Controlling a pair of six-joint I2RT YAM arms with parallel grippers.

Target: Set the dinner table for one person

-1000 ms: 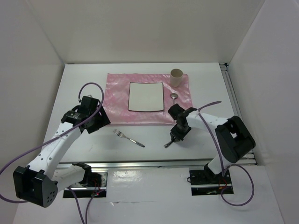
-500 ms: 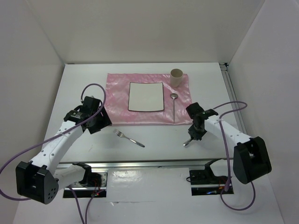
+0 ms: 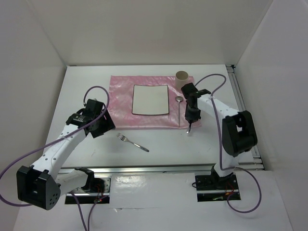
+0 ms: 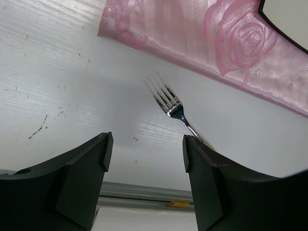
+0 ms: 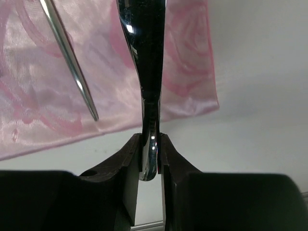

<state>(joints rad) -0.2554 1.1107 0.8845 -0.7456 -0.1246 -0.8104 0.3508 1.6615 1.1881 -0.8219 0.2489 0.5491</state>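
Observation:
Next, my right gripper moves outward and down onto the cloth beside the spoon's handle to release, since the knife's end sticks past the cloth's near edge.
The white dinner table (image 3: pixel 82 91) holds a pink cloth (image 3: pixel 120 94) with a white square plate (image 3: pixel 150 99), a spoon (image 3: pixel 179 110) and a beige cup (image 3: pixel 182 79) on it. My right gripper (image 3: pixel 191 115) is shut on a shiny metal utensil (image 5: pixel 147 57), probably a knife, above the cloth's near right corner (image 5: pixel 192 91), beside the spoon's handle (image 5: pixel 70 62). A fork (image 3: pixel 133 142) lies on the bare table in front of the cloth. My left gripper (image 3: pixel 103 126) is open and empty, just left of the fork (image 4: pixel 171 107), with its fingers (image 4: pixel 86 163) wide apart.
Metal rails (image 3: pixel 159 168) run along the table's near edge and right side. White walls enclose the table on three sides. The cloth's near edge (image 4: pixel 192 53) and a plate corner (image 4: pixel 288 19) show in the left wrist view.
My right arm has carried the utensil from the table's front, out to the right, then back to the cloth's right edge. The left arm has barely moved.

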